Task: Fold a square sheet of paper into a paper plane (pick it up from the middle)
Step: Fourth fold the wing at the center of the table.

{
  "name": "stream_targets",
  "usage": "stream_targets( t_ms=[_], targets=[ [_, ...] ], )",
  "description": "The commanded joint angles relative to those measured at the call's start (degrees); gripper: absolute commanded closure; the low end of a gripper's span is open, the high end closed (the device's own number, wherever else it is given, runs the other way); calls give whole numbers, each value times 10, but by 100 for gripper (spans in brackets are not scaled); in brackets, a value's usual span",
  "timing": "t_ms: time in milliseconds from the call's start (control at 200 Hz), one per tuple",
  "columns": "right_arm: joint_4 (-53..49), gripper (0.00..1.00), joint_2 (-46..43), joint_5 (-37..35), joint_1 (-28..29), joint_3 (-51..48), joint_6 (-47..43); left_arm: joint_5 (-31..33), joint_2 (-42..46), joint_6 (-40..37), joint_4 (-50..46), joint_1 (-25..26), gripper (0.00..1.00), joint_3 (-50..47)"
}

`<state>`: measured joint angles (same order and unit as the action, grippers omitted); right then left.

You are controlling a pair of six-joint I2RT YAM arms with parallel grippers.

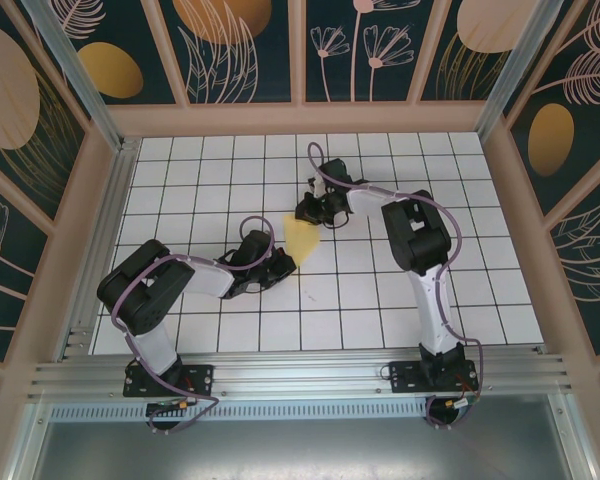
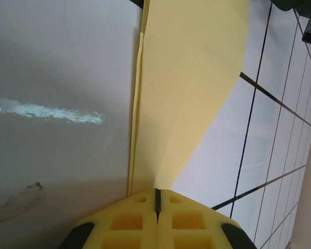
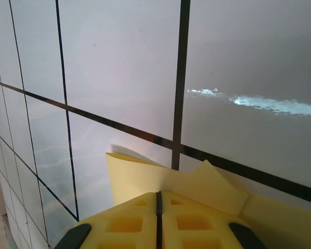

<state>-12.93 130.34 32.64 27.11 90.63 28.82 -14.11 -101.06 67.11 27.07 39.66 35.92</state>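
Observation:
My left gripper is shut on the narrow near end of the folded paper. I will pull my right gripper outward off the wide far end [image 1: 293, 221] [image 3: 175, 182] and let go of the paper.
The paper plane [image 1: 302, 238] is a pale-yellow pointed wedge with lengthwise creases, held just above the tiled table by my left gripper. My left gripper [image 1: 280, 263] is shut on its narrow near end. In the left wrist view the yellow pads [image 2: 129, 220] meet at the left gripper [image 2: 156, 194], and the folded layers of the plane [image 2: 192, 78] run up and away from them. My right gripper [image 1: 316, 212] is shut over the wide far end, not holding it. In the right wrist view the right gripper's closed tips are over the paper [image 3: 137, 176], whose flaps spread to both sides.
The white tiled table [image 1: 420, 190] has black grid lines and is boxed in by wooden walls [image 1: 300, 118]. A metal rail [image 1: 300, 375] runs along the near edge by the arm bases. A light glare streak [image 2: 52, 111] lies on the tile beside the paper.

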Motion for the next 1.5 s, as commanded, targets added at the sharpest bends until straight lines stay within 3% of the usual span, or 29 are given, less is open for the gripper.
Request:
stream_targets(
  t_ms=[0, 280, 475, 635, 821, 986, 1206, 1491],
  targets=[
    [3, 91, 43, -107, -39, 31, -11, -20, -18, -13, -134, 4, 100, -39],
    [-37, 90, 76, -121, -59, 129, -12, -19, -17, -14, -133, 4, 100, -40],
    [-72, 89, 36, -119, -60, 175, -29, -16, -10, -18, -139, 4, 100, -29],
    [-57, 81, -70, -97, -52, 72, -32, -4, 24, -36, -164, 4, 100, 15],
    [-17, 66, -196, -99, -32, -109, -23, 43, 98, -41, -188, 0, 80, 65],
    [34, 58, -253, -54, -23, -221, -9, 81, 167, -36, -191, -15, 68, 41],
    [91, 58, -217, 23, -9, -241, -2, 58, 190, -13, -128, -16, 68, -9],
    [79, 64, -132, 22, 6, -182, 3, 77, 168, 5, -136, -16, 67, -18]
  ],
)
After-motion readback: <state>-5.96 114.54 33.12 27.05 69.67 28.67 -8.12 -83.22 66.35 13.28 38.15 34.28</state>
